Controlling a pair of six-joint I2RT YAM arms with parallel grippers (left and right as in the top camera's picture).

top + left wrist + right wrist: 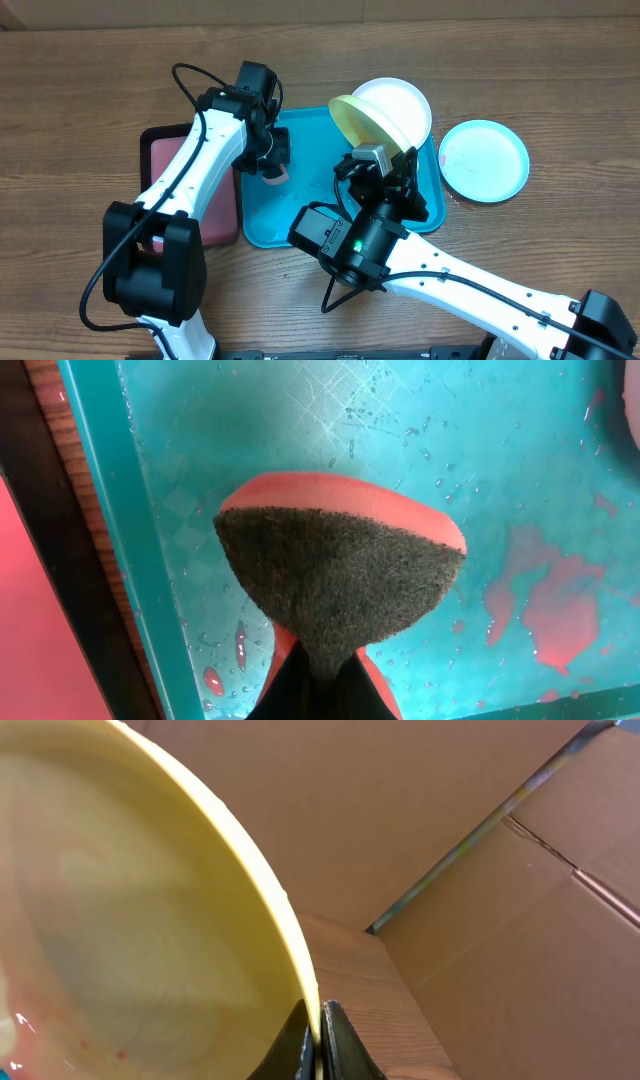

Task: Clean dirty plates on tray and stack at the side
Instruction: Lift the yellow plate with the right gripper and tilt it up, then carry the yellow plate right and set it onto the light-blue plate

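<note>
The light blue plate [483,160] is already set aside, so my right gripper will next swing past the tray's edge, level the yellow plate [355,120] and lower it onto the light blue one to let it go.
My left gripper [272,162] hovers over the left part of the turquoise tray [300,215], shut on a pink sponge [340,580] whose dark scrub face points at the camera. Red smears [550,600] and water drops lie on the tray floor [300,420]. My right gripper [392,160] is shut on the rim of the yellow plate [355,120], which it holds tilted up above the tray's right half. In the right wrist view the yellow plate [130,920] shows faint reddish streaks, with the gripper [320,1045] pinching its edge. A white plate [402,105] lies behind it at the tray's far right corner. The light blue plate [483,160] rests on the table to the right of the tray.
A smaller pink tray with a black rim [185,190] sits against the turquoise tray's left side, partly under my left arm. Cardboard walls [480,850] stand beyond the wooden table [560,70].
</note>
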